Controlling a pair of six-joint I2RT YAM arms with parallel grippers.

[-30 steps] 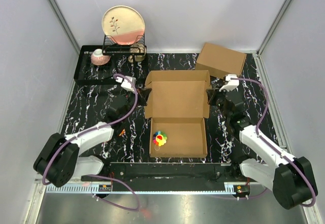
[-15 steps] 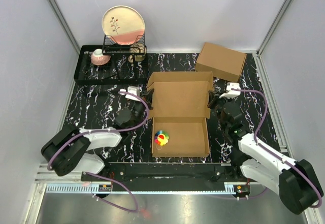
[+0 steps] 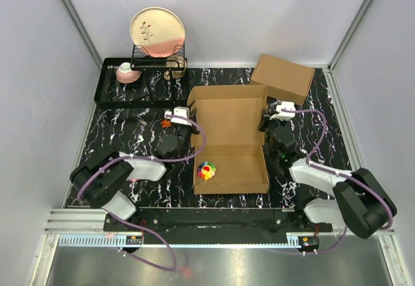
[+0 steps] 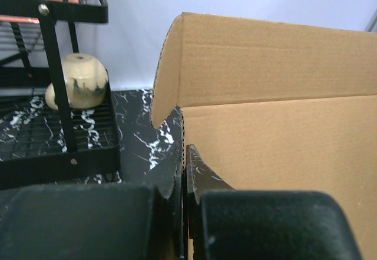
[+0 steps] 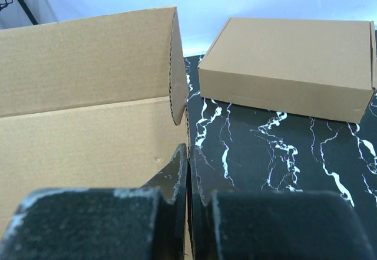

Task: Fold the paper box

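Note:
The lid is leaning away behind the tray, so my right gripper should pull the edge it is holding back toward the open tray (image 3: 240,167) and let go of it.
The paper box (image 3: 230,130) is plain brown cardboard in the middle of the black marbled table. Its tray lies flat near me, with a small multicoloured round thing (image 3: 206,170) inside. Its lid stands tilted up behind. My left gripper (image 3: 192,125) is shut on the lid's left edge (image 4: 183,136). My right gripper (image 3: 264,125) is shut on the lid's right edge (image 5: 187,131). The lid's top flap (image 4: 259,59) bends forward above both grips and also shows in the right wrist view (image 5: 88,59).
A second, made-up brown box (image 3: 283,77) sits at the back right, also in the right wrist view (image 5: 288,65). A black wire rack (image 3: 130,82) at the back left holds a plate (image 3: 157,32) and a small bowl (image 3: 128,73).
Both grippers have pulled inward and toward me with the lid's side edges. The lid has stayed tilted up, and the tray has slid slightly farther from me.

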